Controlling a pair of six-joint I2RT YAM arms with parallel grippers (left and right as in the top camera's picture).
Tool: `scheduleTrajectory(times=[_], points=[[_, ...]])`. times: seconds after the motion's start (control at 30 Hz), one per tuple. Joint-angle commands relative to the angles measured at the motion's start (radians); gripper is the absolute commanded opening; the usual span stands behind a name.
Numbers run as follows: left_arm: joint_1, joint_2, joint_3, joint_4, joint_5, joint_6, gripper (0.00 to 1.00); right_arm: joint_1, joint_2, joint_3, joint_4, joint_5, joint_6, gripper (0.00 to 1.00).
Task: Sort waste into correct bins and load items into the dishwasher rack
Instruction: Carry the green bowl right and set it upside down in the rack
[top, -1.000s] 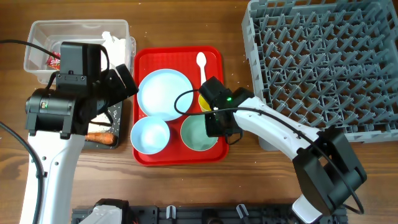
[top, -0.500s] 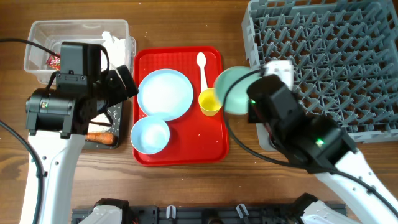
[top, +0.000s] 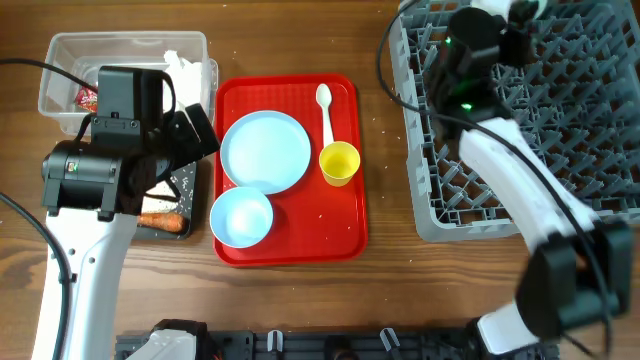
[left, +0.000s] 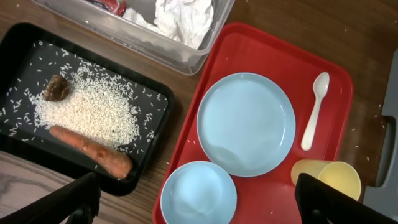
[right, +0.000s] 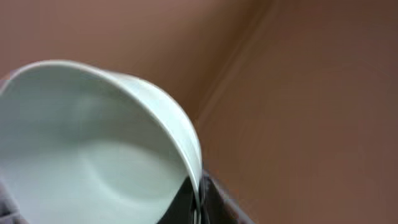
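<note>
The wires in the rack's far corner (top: 432, 38) stand empty. My right gripper will next lower to the left in the overhead view and release the pale green bowl there.
My right gripper (right: 196, 202) is shut on the rim of a pale green bowl (right: 87, 149), which fills the right wrist view. In the overhead view the right arm (top: 470, 60) is over the far left part of the grey dishwasher rack (top: 560, 120). The red tray (top: 340, 235) holds the blue plate (top: 265, 150), the blue bowl (top: 241, 217), the yellow cup (top: 339, 163) and the white spoon (top: 324, 105). My left gripper (left: 199, 205) is open and empty near the left edge of the red tray. The black tray (left: 149, 102) holds rice (left: 87, 112), a brown scrap (left: 56, 87) and the carrot (left: 93, 149).
The clear tub (top: 60, 60) at the far left holds the white napkin (top: 190, 70) and the red wrapper (top: 88, 98). My left arm (top: 110, 170) covers most of the black tray in the overhead view. Bare wood lies between the red tray and the rack.
My right gripper lifted the pale green bowl off the red tray and carried it right and back, over the rack. The left arm has not moved.
</note>
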Motion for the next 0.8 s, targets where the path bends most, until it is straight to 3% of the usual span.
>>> scheduleTrajectory(times=[0.0, 0.27, 0.5, 0.57, 0.63, 0.77], points=[[0.007, 0.001, 0.008, 0.002, -0.021, 0.015, 1.00, 0.004, 0.157, 0.003, 0.138, -0.050, -0.332, 0.04], [0.007, 0.007, 0.008, 0.006, -0.021, 0.015, 1.00, 0.005, 0.349, 0.003, 0.175, -0.097, -0.323, 0.04], [0.007, 0.018, 0.008, 0.006, -0.021, 0.016, 1.00, 0.067, 0.357, 0.003, 0.002, -0.137, -0.268, 0.05], [0.007, 0.020, 0.008, 0.011, -0.021, 0.016, 1.00, 0.084, 0.357, 0.003, -0.050, -0.137, -0.268, 0.17], [0.007, 0.020, 0.008, 0.020, -0.024, 0.016, 1.00, 0.093, 0.357, 0.003, -0.104, -0.137, -0.268, 0.49], [0.007, 0.020, 0.008, 0.022, -0.047, 0.016, 1.00, 0.095, 0.356, 0.004, -0.122, -0.109, -0.237, 0.97]])
